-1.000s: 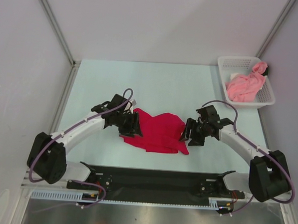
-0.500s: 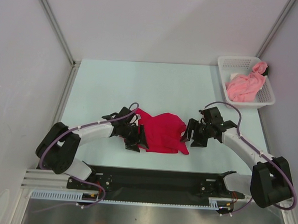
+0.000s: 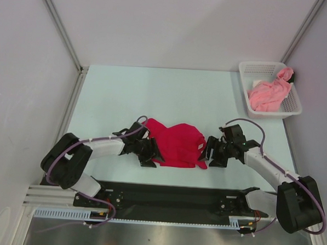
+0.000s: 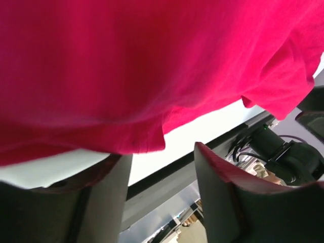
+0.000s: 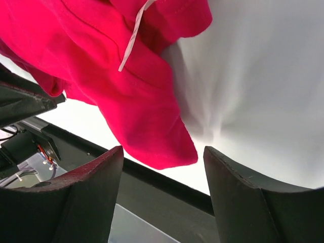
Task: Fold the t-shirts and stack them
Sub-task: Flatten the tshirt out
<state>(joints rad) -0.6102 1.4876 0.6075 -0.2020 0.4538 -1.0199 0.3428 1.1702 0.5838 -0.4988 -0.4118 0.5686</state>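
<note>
My right gripper lowers its open fingers a little over the red shirt's near corner next and closes, as that corner tapers between them just below.
A crumpled crimson t-shirt lies on the table between my two grippers. My left gripper sits low at its near-left edge and is open. In the left wrist view the red cloth hangs just past the left gripper, with its hem over one fingertip and nothing pinched. My right gripper is open at the shirt's near-right corner. That corner of the red shirt lies just ahead of the right gripper. The pink t-shirt is bunched in the basket.
The white mesh basket stands at the far right corner of the table. A black rail runs along the near edge behind both grippers. White walls enclose the table on three sides.
My left arm has swung down and toward the near edge, to the shirt's near-left hem. My right gripper has dropped slightly toward the near-right corner and opened wider.
</note>
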